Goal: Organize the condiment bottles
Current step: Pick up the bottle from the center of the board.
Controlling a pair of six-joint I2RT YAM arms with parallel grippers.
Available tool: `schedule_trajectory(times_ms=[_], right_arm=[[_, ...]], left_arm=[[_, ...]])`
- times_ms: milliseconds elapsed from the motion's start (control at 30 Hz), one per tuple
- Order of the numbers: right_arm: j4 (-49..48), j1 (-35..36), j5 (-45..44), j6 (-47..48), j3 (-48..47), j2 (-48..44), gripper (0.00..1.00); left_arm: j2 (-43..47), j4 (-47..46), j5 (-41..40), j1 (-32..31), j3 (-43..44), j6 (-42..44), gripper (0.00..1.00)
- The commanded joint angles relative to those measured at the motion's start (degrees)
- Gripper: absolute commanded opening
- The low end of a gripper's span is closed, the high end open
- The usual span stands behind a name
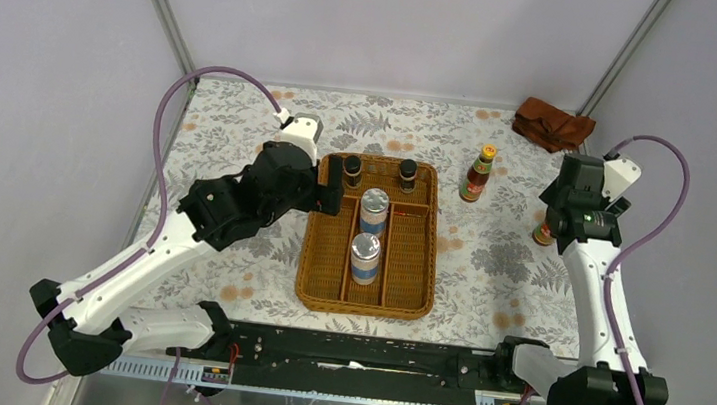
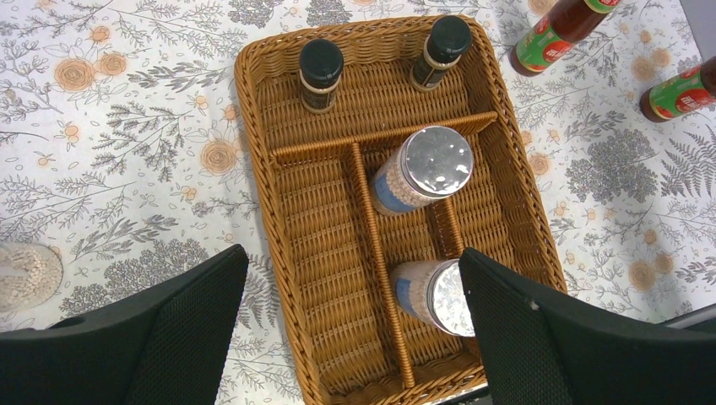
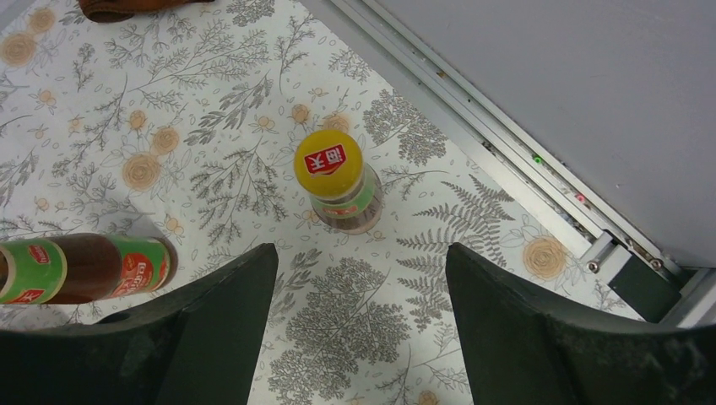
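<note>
The robot's right gripper will next move outward and down until its open fingers are on both sides of the upright bottle's yellow cap (image 3: 329, 164), which stands below and outward of the gripper.
The wicker tray (image 1: 305, 257) holds two tiny dark black-capped bottles (image 1: 352, 170) (image 1: 407, 173) in its back compartment. Two silver-lidded shakers (image 1: 374, 209) (image 1: 364, 256) stand in its middle lane. My left gripper (image 2: 352, 261) is open and empty above the tray's left lane, near its back end. One red yellow-capped sauce bottle (image 1: 478, 173) stands right of the tray. The other (image 3: 333, 177) stands just ahead of my open, empty right gripper (image 3: 360, 253). Part of a clear jar (image 2: 25, 274) shows left of the tray; its lid is out of view.
A rust-brown cloth (image 1: 552, 124) lies at the back right corner. The table's right edge rail (image 3: 507, 152) runs close beside the right gripper. Grey walls enclose the table on three sides.
</note>
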State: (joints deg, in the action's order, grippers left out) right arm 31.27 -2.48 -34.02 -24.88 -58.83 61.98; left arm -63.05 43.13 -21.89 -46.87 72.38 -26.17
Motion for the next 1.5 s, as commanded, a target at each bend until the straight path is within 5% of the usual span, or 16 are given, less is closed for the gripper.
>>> schedule_trajectory(times_ms=[0, 1467], right_arm=[[-5.16, -0.95, 1.19, -0.11, 0.12, 1.8, 0.8], [-11.67, -4.55, 4.15, 1.62, -1.03, 11.2, 0.63]], left_arm=[[-0.08, -3.2, 2.06, 1.6, -0.99, 1.88, 0.99], [-3.4, -6.5, 9.48, 11.39, -1.77, 4.4, 0.99]])
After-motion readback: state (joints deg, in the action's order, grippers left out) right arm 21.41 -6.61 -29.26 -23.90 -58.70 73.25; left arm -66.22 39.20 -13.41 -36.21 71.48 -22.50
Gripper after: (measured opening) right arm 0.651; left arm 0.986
